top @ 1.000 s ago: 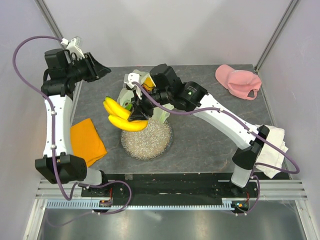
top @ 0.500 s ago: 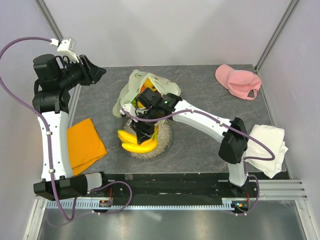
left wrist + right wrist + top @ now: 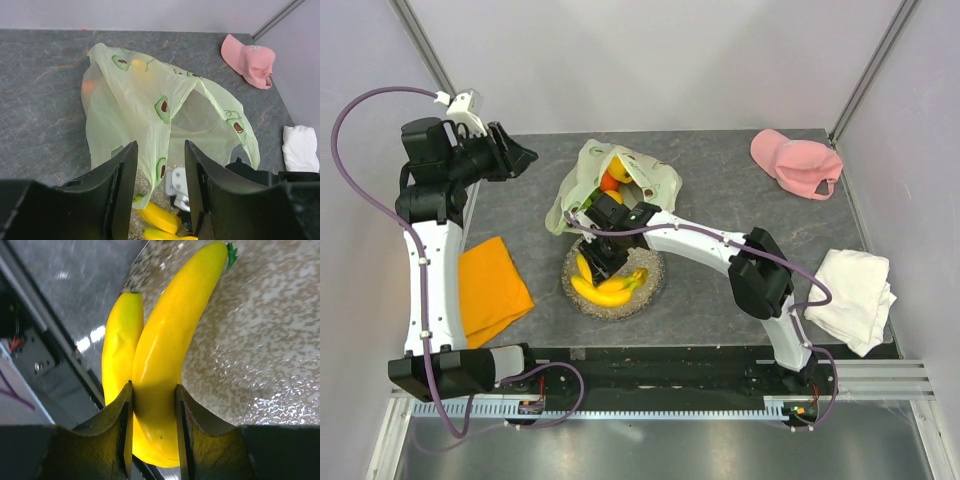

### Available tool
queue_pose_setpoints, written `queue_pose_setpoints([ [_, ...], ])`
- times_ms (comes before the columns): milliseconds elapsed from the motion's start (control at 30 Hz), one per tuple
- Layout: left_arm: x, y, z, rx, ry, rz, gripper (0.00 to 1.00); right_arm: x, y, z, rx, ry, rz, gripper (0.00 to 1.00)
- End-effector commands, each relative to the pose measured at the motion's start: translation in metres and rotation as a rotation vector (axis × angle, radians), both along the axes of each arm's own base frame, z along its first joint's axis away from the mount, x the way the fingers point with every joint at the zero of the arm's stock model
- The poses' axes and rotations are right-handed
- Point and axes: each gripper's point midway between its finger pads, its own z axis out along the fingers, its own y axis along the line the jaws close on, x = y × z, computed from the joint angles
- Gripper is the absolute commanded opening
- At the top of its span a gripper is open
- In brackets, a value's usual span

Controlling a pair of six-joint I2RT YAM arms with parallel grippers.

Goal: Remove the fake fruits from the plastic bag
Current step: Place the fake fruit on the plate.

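Observation:
Fruit is still bagged, so my right gripper will next turn, shift the banana bunch [image 3: 160, 340] toward the plate's rim by the orange cloth and release it.
The pale green plastic bag [image 3: 578, 185] with avocado prints lies at mid-table, its mouth open toward the front, facing the plate. An orange fruit [image 3: 608, 182] and a yellow fruit [image 3: 619, 167] show inside it. My right gripper [image 3: 603, 262] is shut on one banana of the yellow banana bunch [image 3: 160, 340], low over the near-left part of the speckled plate [image 3: 650, 275]. Far left of the bag and raised above the table, my left gripper [image 3: 525, 157] is open and empty. In the left wrist view the bag [image 3: 150, 105] lies beyond the left gripper [image 3: 161, 150].
An orange cloth [image 3: 495, 285] lies at the table's left edge. A pink cap [image 3: 795, 160] sits at the far right corner, and a white folded cloth [image 3: 855, 295] at the near right. The right arm stretches across the table's middle to the plate.
My right gripper has carried the banana bunch straight down over the plate, uncovering the bag. The left arm shifted slightly and stays away from the bag.

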Motion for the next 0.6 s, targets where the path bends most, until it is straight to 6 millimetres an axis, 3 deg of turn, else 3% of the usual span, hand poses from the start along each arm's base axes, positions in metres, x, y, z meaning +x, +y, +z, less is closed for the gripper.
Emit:
queue_pose_setpoints([
  [0,-0.004,0.002,0.003,0.021,-0.033,-0.001,0.5,0.041,0.024,0.01,0.039,-0.041,-0.271,0.06],
  [133,-0.004,0.003,0.003,0.043,-0.042,0.0,0.5,0.063,0.046,0.021,0.161,-0.007,-0.428,0.11],
  [267,-0.004,0.003,0.001,0.043,-0.033,0.001,0.51,0.076,0.049,0.016,0.136,0.033,-0.583,0.12],
  [433,-0.005,0.0,-0.004,0.018,-0.007,-0.011,0.51,0.073,0.042,0.001,0.086,0.079,-0.666,0.08],
  [567,-0.001,0.0,-0.004,0.006,0.001,-0.009,0.51,0.069,0.043,0.001,0.066,0.103,-0.733,0.04],
])
